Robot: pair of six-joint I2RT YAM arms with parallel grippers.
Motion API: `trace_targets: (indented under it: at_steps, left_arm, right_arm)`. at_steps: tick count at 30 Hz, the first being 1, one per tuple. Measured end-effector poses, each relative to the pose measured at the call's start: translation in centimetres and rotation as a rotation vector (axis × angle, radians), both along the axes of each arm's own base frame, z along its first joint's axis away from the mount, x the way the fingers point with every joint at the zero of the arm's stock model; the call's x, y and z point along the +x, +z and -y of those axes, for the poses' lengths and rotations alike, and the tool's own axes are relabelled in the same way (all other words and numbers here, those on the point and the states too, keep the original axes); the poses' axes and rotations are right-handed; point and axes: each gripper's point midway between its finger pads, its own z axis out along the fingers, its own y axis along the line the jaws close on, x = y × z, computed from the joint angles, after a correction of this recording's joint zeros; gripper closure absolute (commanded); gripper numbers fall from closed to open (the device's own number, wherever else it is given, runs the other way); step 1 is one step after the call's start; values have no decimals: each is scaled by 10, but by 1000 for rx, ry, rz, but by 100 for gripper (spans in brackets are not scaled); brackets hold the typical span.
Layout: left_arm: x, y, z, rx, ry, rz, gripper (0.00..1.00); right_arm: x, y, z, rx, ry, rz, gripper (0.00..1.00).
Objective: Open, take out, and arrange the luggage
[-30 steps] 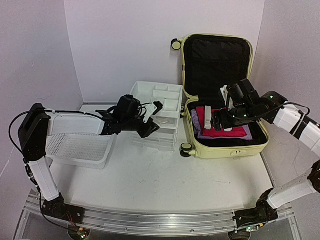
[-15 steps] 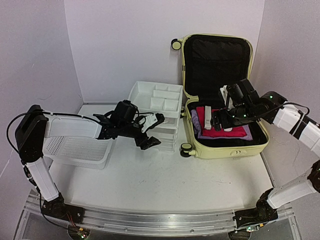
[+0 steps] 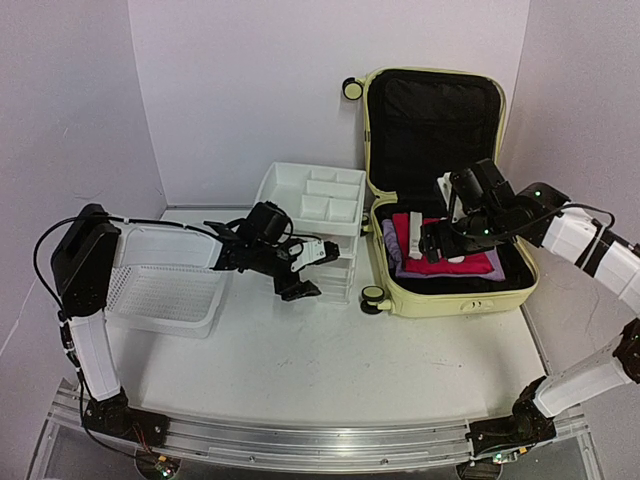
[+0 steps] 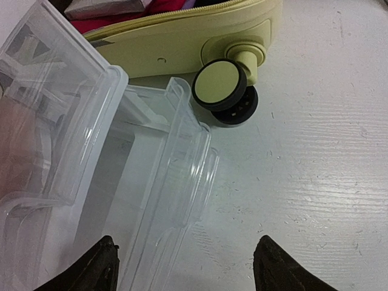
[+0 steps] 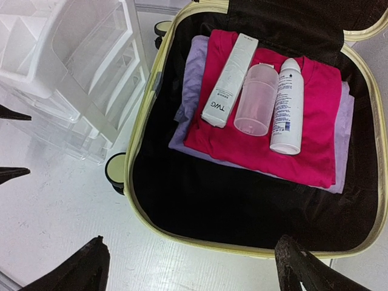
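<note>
I will reach outward and down next with my right gripper to the clear cup (image 5: 257, 100) below it, fingers on both sides of the cup's body, because the white box and the bottle lie close on either side.
The pale yellow luggage (image 3: 455, 297) lies open at the back right, its black-lined lid upright against the wall. Inside it are a folded pink shirt (image 5: 242, 145) on a purple one (image 5: 191, 91), with a white box (image 5: 230, 79), a clear cup (image 5: 257, 100) and a white spray bottle (image 5: 286, 106) on top. My right gripper (image 3: 442, 243) hovers open and empty over the luggage's front part (image 5: 191, 260). My left gripper (image 3: 314, 270) is open and empty, low in front of the drawer unit, its jaws either side of the unit's lower edge (image 4: 188, 260). A luggage wheel (image 4: 221, 88) sits just beyond.
A white plastic drawer unit (image 3: 320, 200) with a divided top tray stands left of the luggage, close to its wheel (image 3: 372, 297). A white mesh basket (image 3: 160, 300) sits at the left. Walls close in at the back and both sides.
My left gripper has moved down a little in front of the drawer unit. The right gripper has barely moved.
</note>
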Motion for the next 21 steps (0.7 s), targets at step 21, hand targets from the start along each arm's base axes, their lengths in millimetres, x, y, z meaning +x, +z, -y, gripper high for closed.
trace_targets:
  at_steps: [21]
  left_arm:
    - [-34,4,-21,-15,3,-127,34]
  right_arm:
    - [132,-98,42,51,-228,-280,25]
